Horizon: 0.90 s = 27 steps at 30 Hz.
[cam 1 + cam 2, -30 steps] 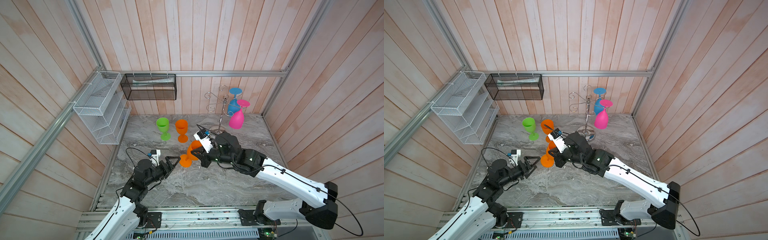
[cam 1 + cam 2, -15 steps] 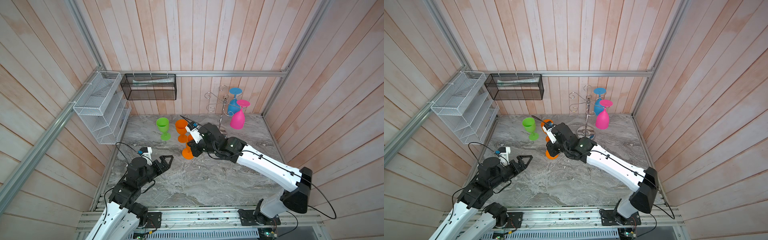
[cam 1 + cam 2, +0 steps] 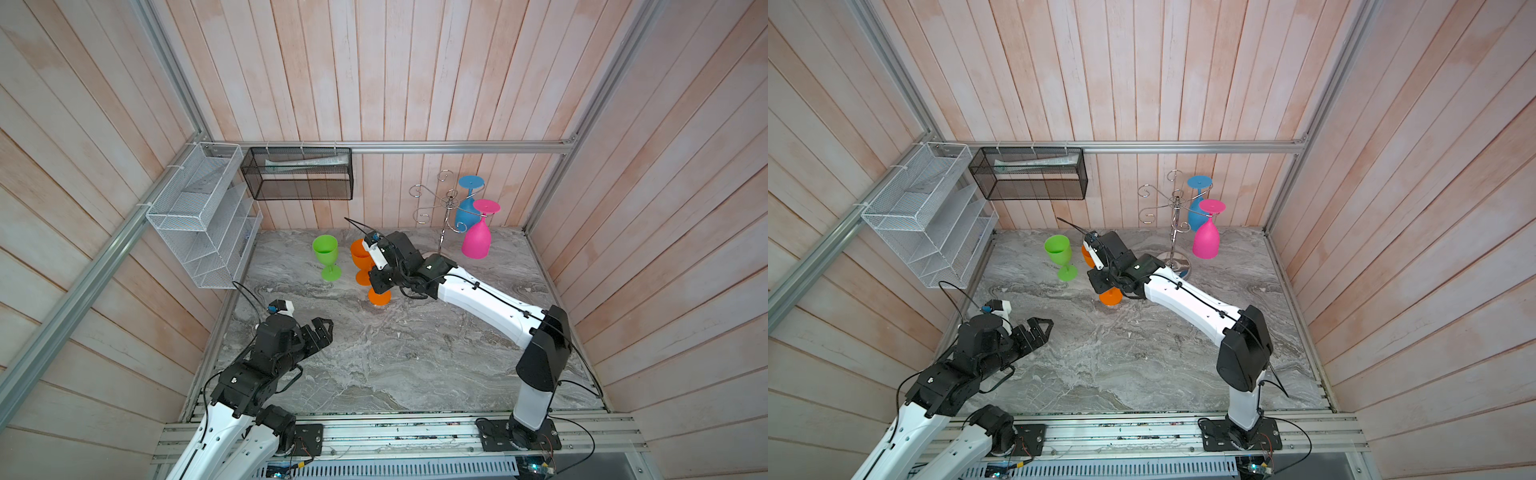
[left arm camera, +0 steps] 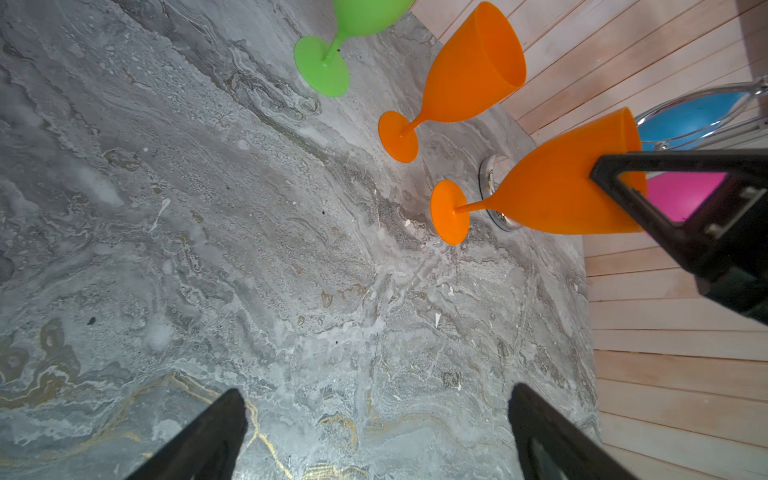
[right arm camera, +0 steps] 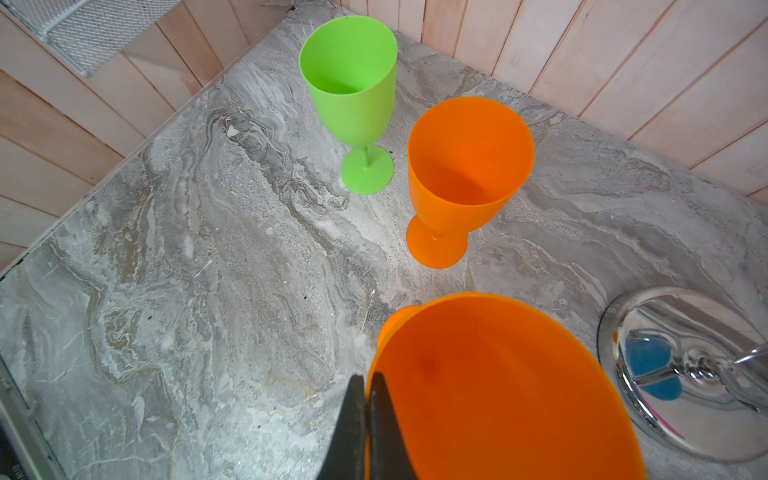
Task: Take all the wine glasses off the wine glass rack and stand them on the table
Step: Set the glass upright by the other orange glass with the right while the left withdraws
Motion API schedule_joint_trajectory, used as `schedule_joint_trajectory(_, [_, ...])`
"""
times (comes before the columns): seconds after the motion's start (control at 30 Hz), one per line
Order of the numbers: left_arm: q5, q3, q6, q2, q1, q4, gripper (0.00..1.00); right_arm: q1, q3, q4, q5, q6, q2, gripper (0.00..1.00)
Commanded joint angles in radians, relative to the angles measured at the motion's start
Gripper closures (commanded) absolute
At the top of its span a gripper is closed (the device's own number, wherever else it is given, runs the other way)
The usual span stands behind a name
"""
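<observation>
The gap over the marble (image 5: 529, 276) beside the second orange glass is open. My right gripper should next go outward, toward the rack, over that gap and let go of the rim of the orange wine glass.
The chrome wine glass rack (image 3: 445, 206) stands at the back right. A blue wine glass (image 3: 465, 212) and a pink wine glass (image 3: 476, 242) hang upside down from it. My right gripper (image 5: 368, 384) is shut on the rim of an orange wine glass (image 5: 498, 395), one finger inside the bowl and one outside. That glass is upright left of the rack, its foot (image 3: 379, 297) at the marble; contact is unclear. My left gripper (image 4: 376, 390) is open and empty, well above the front left of the table (image 3: 374, 357).
A second orange glass (image 3: 358, 257) and a green glass (image 3: 326, 254) stand upright just behind the held one. The rack's mirrored base (image 5: 685, 374) lies close to the held glass. A white mesh basket (image 3: 199, 216) and a black one (image 3: 297, 173) hang on the walls.
The orange glass in my right gripper has gone from tilted to upright, and the right arm has swung round behind it. My left gripper has drawn back toward the front left, still open.
</observation>
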State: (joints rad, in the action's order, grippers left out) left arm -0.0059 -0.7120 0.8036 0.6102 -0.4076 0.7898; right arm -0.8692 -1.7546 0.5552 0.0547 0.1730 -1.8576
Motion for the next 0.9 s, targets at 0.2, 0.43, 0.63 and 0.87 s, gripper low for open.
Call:
schedule_joint_trajectory(0.2, [-0.026, -0.027, -0.030, 0.026, 0.001, 0.014, 0.00, 0.055, -0.082, 0.014, 0.022, -0.040, -0.058, 1.00])
schedule_joint_trajectory(0.43, [-0.025, -0.024, -0.032, 0.027, 0.001, 0.008, 0.00, 0.093, -0.140, 0.022, 0.016, -0.079, -0.122, 1.00])
schedule_joint_trajectory(0.63, [-0.021, -0.023, -0.034, 0.024, 0.001, 0.005, 0.00, 0.118, -0.167, 0.015, 0.020, -0.121, -0.163, 1.00])
schedule_joint_trajectory(0.87, [-0.008, -0.016, -0.038, 0.021, 0.001, -0.006, 0.00, 0.157, -0.171, -0.021, -0.003, -0.143, -0.202, 1.00])
